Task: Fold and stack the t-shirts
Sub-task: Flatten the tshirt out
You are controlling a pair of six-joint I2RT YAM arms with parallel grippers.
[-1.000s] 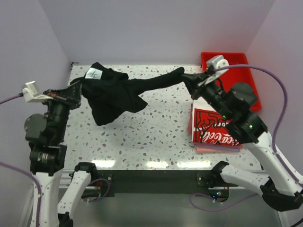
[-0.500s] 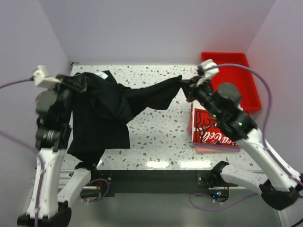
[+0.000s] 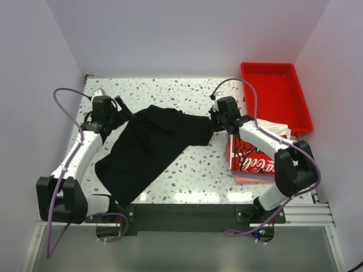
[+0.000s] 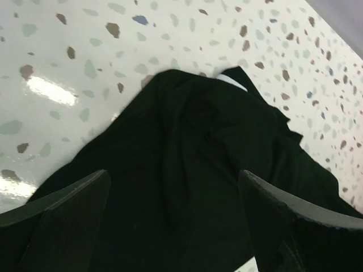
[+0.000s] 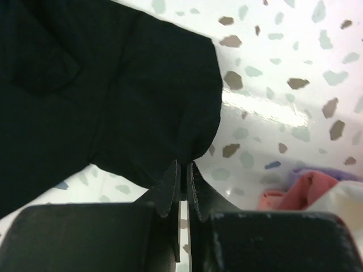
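My left gripper needs to go to the right in the top view and down onto the black t-shirt's crumpled far edge (image 3: 176, 114) (image 4: 275, 126), because the cloth bunches there.
The black t-shirt (image 3: 150, 150) lies spread on the speckled table, running from the near left toward the middle. My left gripper (image 3: 122, 111) hovers at its far left corner, wide open, with the black cloth (image 4: 187, 170) lying loose under the spread fingers (image 4: 68, 209). My right gripper (image 3: 214, 122) is low at the shirt's right end, shut on the black hem (image 5: 170, 113). A folded white t-shirt with a red-and-black print (image 3: 255, 156) tops a stack at the right, with a pinkish t-shirt (image 3: 249, 178) under it.
A red plastic tray (image 3: 275, 93) stands at the back right, behind the stack. Pink and white cloth (image 5: 283, 195) shows just right of my right fingers. Walls close in on three sides. The black shirt's near corner reaches the table's front edge (image 3: 119, 198).
Both arms came down and laid the black t-shirt, which was stretched in the air, onto the table. The left gripper opened and let go of its corner; the right stayed shut.
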